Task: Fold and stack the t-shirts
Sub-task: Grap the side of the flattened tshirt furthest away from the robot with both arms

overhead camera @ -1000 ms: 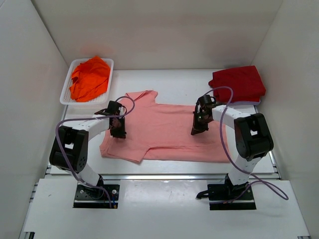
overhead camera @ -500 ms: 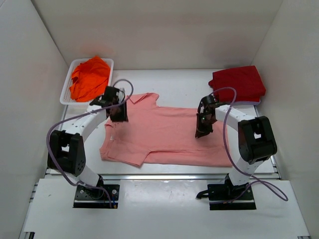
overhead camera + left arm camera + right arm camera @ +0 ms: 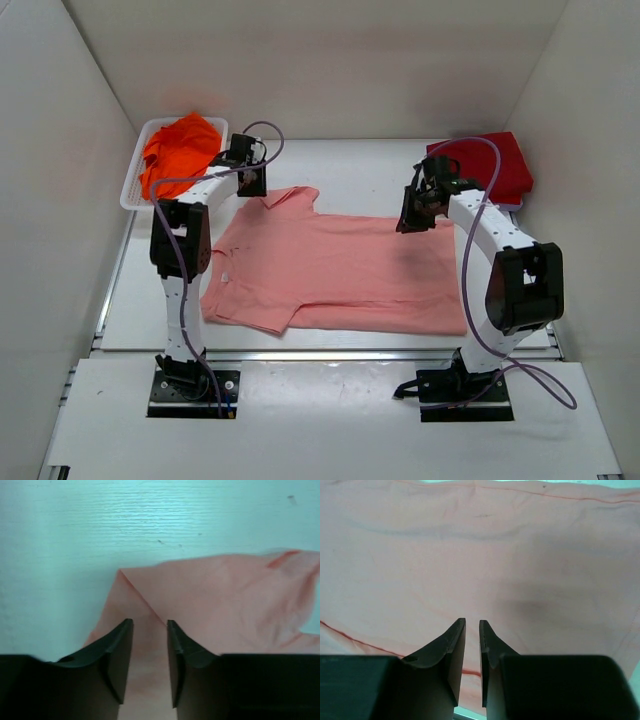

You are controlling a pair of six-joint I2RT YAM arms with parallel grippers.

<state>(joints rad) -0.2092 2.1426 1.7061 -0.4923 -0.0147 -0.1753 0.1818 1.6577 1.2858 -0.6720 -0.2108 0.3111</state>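
Note:
My left gripper's parted fingers are hovering short of the crease of the creased sleeve corner (image 3: 268, 199) (image 3: 142, 594), so next I should lower them slightly outward onto it.
The salmon-pink t-shirt (image 3: 340, 265) lies spread flat across the middle of the table. My left gripper (image 3: 250, 180) hovers over its far-left sleeve corner. In the left wrist view the jaws (image 3: 150, 622) stand slightly apart over a creased fold of the pink cloth (image 3: 225, 595), and nothing is pinched. My right gripper (image 3: 410, 218) is at the shirt's far edge on the right. Its jaws (image 3: 472, 621) are nearly together above flat pink cloth (image 3: 480, 555), empty. The dark red t-shirt (image 3: 490, 165) lies folded at the far right. The bright orange t-shirt (image 3: 180, 155) sits crumpled in the basket.
A white slotted basket (image 3: 135, 195) stands at the far left, close to my left gripper. White walls enclose the table on three sides. Bare white tabletop (image 3: 350, 165) shows beyond the pink shirt, and also in the left wrist view (image 3: 100, 530).
Both grippers have moved away from me across the pink shirt, the left to the far sleeve corner, the right to the far edge. The shirt has stayed in place.

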